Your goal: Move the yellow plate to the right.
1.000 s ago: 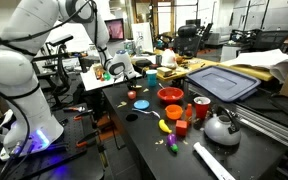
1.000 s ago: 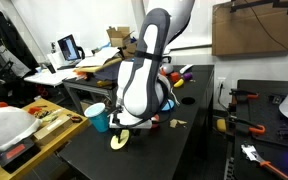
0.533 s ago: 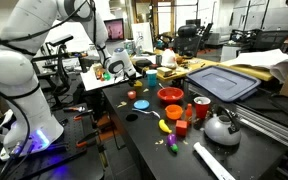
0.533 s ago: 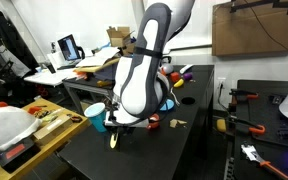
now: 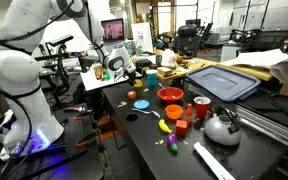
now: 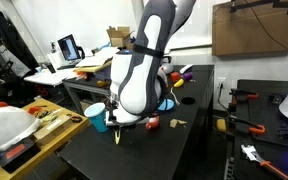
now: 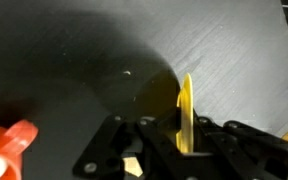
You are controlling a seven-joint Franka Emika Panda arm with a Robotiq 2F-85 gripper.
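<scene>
The teal cup stands close. I should next carry the yellow plate in my gripper up high and turn it toward the red bowl [image 5: 170,95] to release it.
In the wrist view the yellow plate [image 7: 186,112] shows edge-on as a thin vertical strip, and my gripper [image 7: 180,138] is shut on its rim, with black fingers on both sides. In an exterior view the plate [image 6: 117,136] hangs on edge under the gripper [image 6: 115,124], low over the near left part of the black table [image 6: 144,155]. Whether its lower edge touches the table I cannot tell. In an exterior view the gripper [image 5: 120,68] is at the table's far end, and the plate shows there as a small yellow disc just under the gripper.
A teal cup [image 6: 98,120] stands just left of the gripper, and a small red object [image 6: 153,123] lies to its right. Further along the table are a red bowl [image 5: 170,96], a red cup [image 5: 141,104], a metal kettle [image 5: 221,127] and a blue plate [image 5: 222,82].
The jaws have shut on the plate's rim. The plate has tipped from a leaning disc to hanging on edge under the gripper.
</scene>
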